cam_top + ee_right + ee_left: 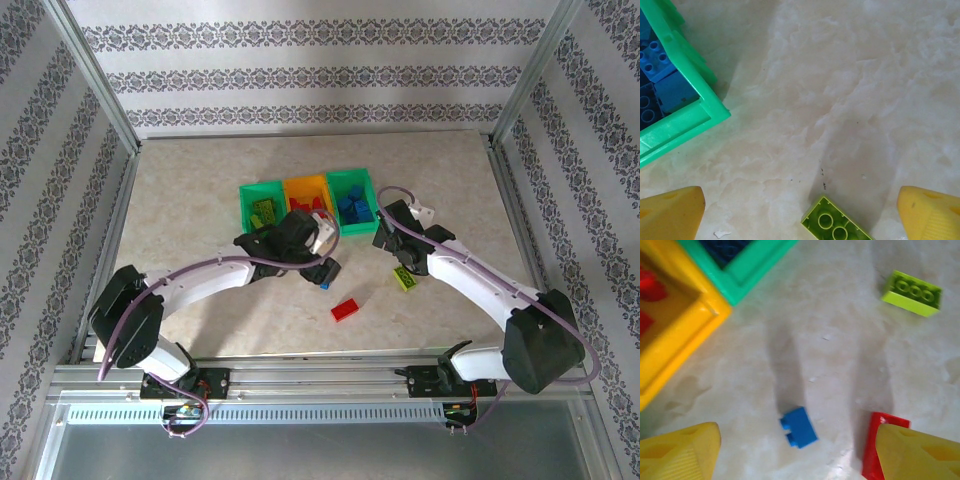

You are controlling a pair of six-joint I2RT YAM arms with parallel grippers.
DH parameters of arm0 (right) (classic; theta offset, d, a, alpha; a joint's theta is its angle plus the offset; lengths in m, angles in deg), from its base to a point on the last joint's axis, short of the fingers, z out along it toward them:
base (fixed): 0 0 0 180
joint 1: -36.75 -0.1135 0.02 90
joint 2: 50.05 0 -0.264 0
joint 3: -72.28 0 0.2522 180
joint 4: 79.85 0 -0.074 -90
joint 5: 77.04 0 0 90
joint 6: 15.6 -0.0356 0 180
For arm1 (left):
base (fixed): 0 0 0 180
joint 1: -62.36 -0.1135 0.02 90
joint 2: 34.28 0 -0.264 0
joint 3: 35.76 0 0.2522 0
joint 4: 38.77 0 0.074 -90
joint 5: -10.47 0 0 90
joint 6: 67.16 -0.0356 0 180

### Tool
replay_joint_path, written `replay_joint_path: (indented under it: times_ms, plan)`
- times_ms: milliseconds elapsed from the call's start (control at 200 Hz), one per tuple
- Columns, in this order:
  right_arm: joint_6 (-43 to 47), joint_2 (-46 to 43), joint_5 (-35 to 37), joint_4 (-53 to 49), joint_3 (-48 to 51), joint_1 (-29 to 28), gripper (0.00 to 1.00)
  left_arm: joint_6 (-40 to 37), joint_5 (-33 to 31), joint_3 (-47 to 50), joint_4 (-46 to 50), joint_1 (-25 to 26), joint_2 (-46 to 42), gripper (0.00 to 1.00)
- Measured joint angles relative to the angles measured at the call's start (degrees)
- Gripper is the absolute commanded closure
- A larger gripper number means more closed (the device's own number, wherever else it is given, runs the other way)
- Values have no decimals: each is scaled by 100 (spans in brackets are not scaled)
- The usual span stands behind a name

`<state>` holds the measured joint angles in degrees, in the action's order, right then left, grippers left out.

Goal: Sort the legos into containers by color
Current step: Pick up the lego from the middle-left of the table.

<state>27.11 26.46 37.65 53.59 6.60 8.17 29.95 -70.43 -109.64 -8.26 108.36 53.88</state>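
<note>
Next I should carry my open left gripper back toward my base and down onto the red brick (345, 310) (877, 440), since it lies beside one fingertip rather than between both.
Three joined containers stand at mid-table: a green bin (262, 207) with yellow-green legos, an orange bin (308, 196) with red ones, and a green bin (352, 195) with blue ones. My left gripper (328, 272) hangs open just in front of the orange bin. In the left wrist view a small blue brick (798, 426) lies on the table between the wide-spread fingers (682, 452), touching neither. A flat red brick (877, 440) is partly hidden behind the other finger. My right gripper (800, 216) is open, with a yellow-green brick (837, 226) on the table between its fingers.
Loose on the table are the blue brick (324, 286), the red brick (346, 309) and the yellow-green brick (405, 277). Both arms arch in from the near edge. The orange bin's corner (675, 320) and the green bin's corner (687, 120) lie close to the grippers.
</note>
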Motion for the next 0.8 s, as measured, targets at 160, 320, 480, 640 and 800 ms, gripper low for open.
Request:
replay_joint_path:
  times_ms: [160,320,480,640,800]
  plan:
    - [-63,0,4,-52,0,96,2,-50,66,-15,-4,487,264,20]
    - [-101,-37,15,-160,0,216,2,-138,63,-136,9,898,787,24]
    - [-142,-247,20,-195,68,343,2,-398,-214,-369,136,1259,1187,25]
    - [-201,-490,17,-219,251,411,2,-612,-586,-688,304,1552,1624,25]
    - [-212,-645,15,-212,363,450,2,-675,-907,-831,476,1593,1932,26]
